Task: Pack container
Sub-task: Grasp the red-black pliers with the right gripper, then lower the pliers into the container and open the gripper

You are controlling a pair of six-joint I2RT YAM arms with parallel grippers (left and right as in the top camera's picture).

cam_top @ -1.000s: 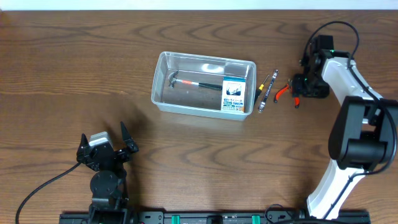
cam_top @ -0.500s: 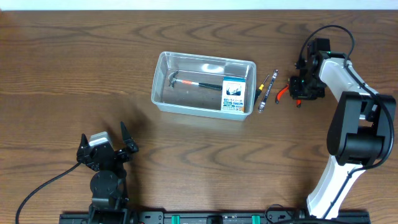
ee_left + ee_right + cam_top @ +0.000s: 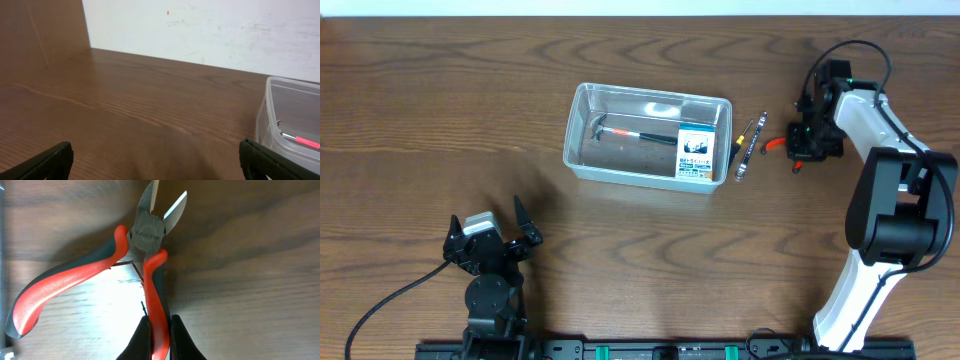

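My right gripper will lift over the side of the container, lower the pliers there and let go of them, because the container's bare bottom shows on the near side of the hammer.
The clear plastic container stands mid-table and holds a hammer with a red-and-black handle and a small blue-and-white printed box. Its corner shows in the left wrist view. My right gripper is shut on one handle of the red-and-black cutting pliers, right of the container; their jaws are spread open over the wood. The pliers' red handle tip pokes out in the overhead view. My left gripper is open and empty near the table's front left.
Two slim tools lie side by side between the container and the pliers: a yellow-handled one and a metal one. A white wall stands behind the table's far edge.
My right gripper has shifted slightly down and left at the pliers and closed on a handle. The pliers' red handles are now mostly covered in the overhead view. The left arm has not moved.
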